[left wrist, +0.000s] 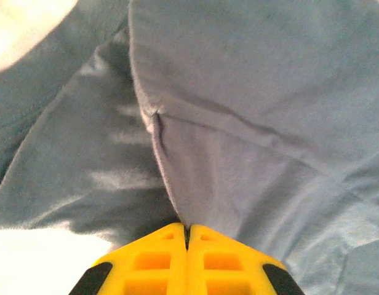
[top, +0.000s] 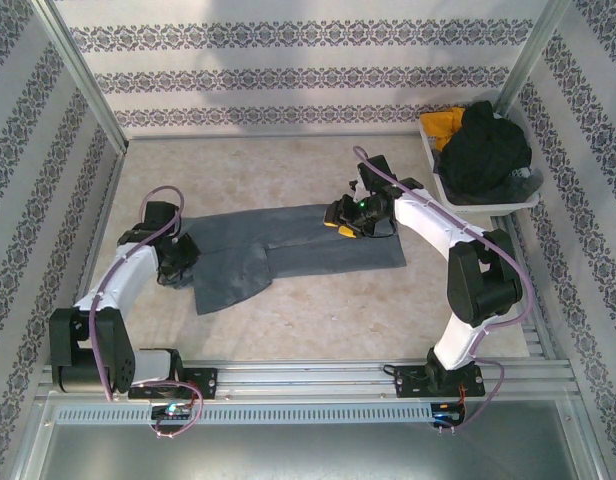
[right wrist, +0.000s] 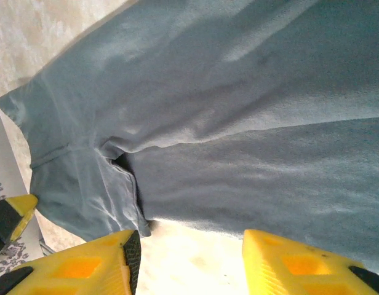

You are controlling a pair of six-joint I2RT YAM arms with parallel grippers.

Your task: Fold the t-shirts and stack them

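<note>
My left gripper will bring the shirt's fold outward onto the shirt's far edge [top: 194,221] and let go of it, because a sleeve sticks out past the shirt's near edge.
A grey-blue t-shirt lies partly folded across the middle of the table. My left gripper [top: 178,262] is at its left end, and its yellow fingers [left wrist: 159,258] are shut on a fold of the grey shirt [left wrist: 251,123]. My right gripper [top: 346,218] hovers near the shirt's right end. In the right wrist view its fingers [right wrist: 97,261] stand open over bare table just off the edge of the grey shirt [right wrist: 239,123], holding nothing.
A white tray [top: 458,195] at the back right holds a heap of black clothing [top: 483,150] and a yellow garment [top: 443,125]. Patterned walls enclose the table [top: 288,320] on three sides. A metal rail [top: 308,375] runs along the near edge.
</note>
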